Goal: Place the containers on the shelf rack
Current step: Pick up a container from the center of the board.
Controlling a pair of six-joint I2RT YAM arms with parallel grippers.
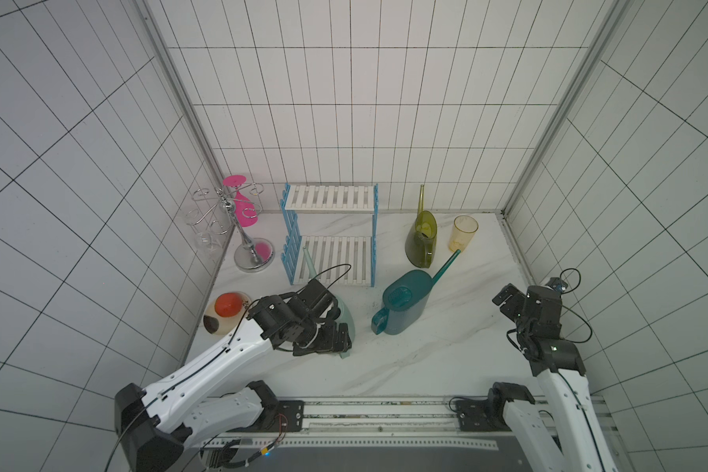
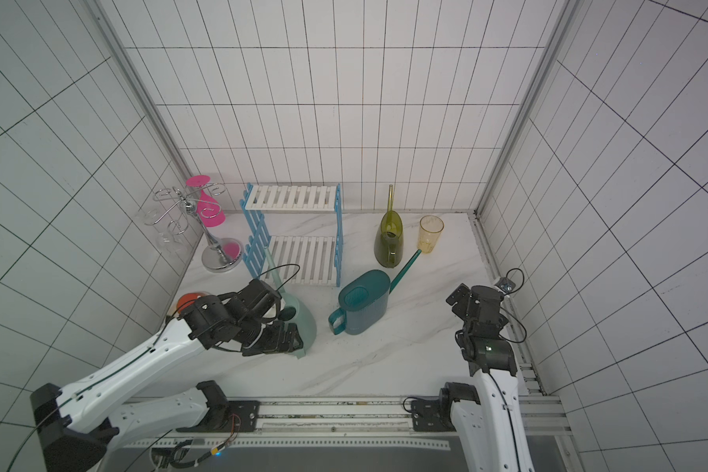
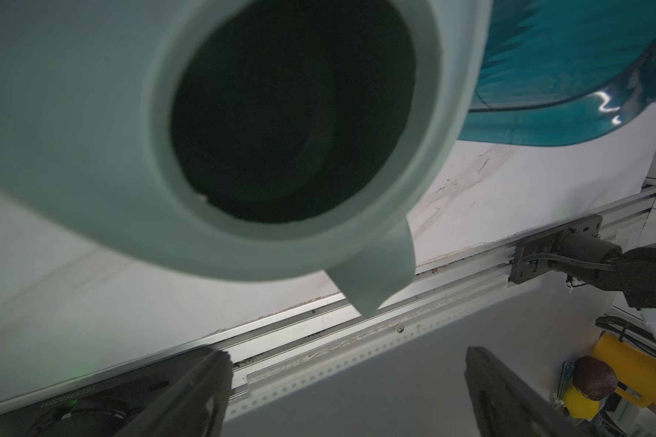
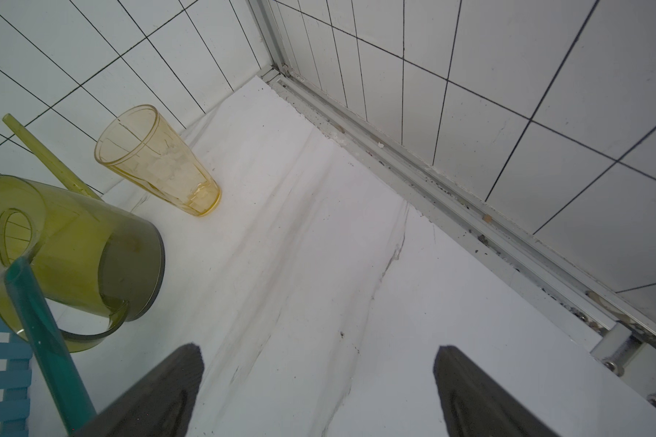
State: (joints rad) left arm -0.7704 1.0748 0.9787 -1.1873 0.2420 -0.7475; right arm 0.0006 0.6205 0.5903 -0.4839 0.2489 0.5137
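The pale mint can's handle strip [image 1: 344, 354] [image 3: 377, 271] hangs below my left gripper's open fingers, under the rim of the can's opening. My left gripper will move down onto the strip next and close around it.
The pale mint watering can [image 1: 347, 323] [image 2: 305, 318] stands in front of the shelf rack [image 1: 330, 197] [image 2: 293, 197], mostly hidden under my left arm, its spout leaning against the lower shelf. My left gripper [image 1: 336, 341] [image 2: 283, 341] [image 3: 345, 359] hovers open over its handle end. In the left wrist view the can's dark mouth and handle strip [image 3: 375, 272] lie just beyond the empty fingers. The dark teal can [image 1: 405, 302] [image 2: 364, 302] stands mid-table. The olive can [image 1: 422, 241] [image 4: 72, 246] stands behind it. My right gripper [image 1: 503, 302] [image 2: 458, 302] [image 4: 319, 355] hangs open at the right, over bare table.
A yellow cup [image 1: 464, 233] [image 4: 160, 162] stands beside the olive can. A chrome glass stand [image 1: 246, 237] with a pink glass is left of the rack. A bowl with red fruit [image 1: 225, 312] sits by the left wall. Tiled walls close three sides.
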